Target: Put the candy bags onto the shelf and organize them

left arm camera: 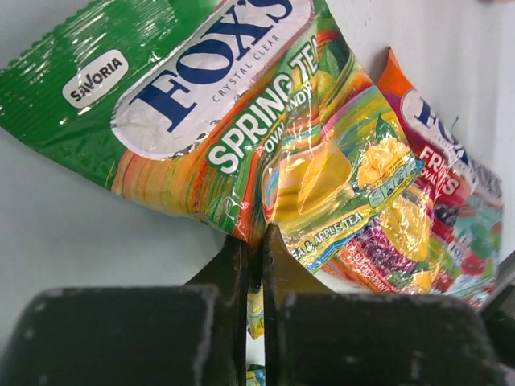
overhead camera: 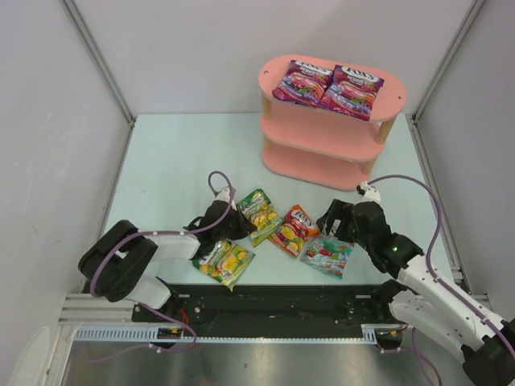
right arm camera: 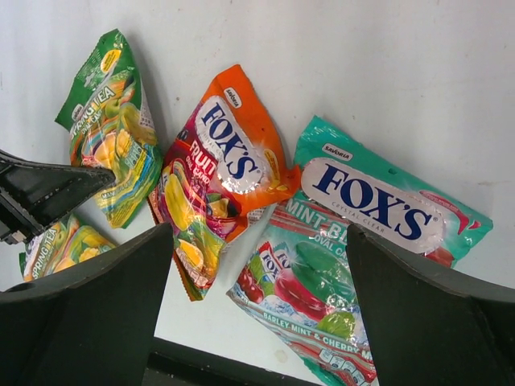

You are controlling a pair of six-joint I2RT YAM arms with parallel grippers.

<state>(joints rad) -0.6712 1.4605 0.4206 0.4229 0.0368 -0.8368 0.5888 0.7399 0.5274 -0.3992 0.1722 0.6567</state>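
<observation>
The lowest pink board is empty, so my left gripper should lift the yellow-green candy bag, then carry it outward, to the right in the top view, onto the board's near edge (overhead camera: 309,168).
My left gripper (overhead camera: 236,223) (left arm camera: 253,241) is shut on the edge of a yellow-green candy bag (overhead camera: 259,215) (left arm camera: 241,121), which is held above the table. A second yellow-green bag (overhead camera: 224,262) (right arm camera: 60,245) lies nearer the bases. A red-orange bag (overhead camera: 294,229) (right arm camera: 213,177) and a teal-white bag (overhead camera: 327,256) (right arm camera: 362,233) lie side by side under my right gripper (overhead camera: 330,221) (right arm camera: 257,265). That gripper hovers open above them, holding nothing. Two purple-magenta bags (overhead camera: 303,83) (overhead camera: 354,92) lie flat on the top board of the pink shelf (overhead camera: 318,133).
The shelf stands at the table's far right, its two lower boards bare where visible. Metal frame posts (overhead camera: 96,56) rise at the back corners. A black rail (overhead camera: 282,301) runs along the near edge by the arm bases.
</observation>
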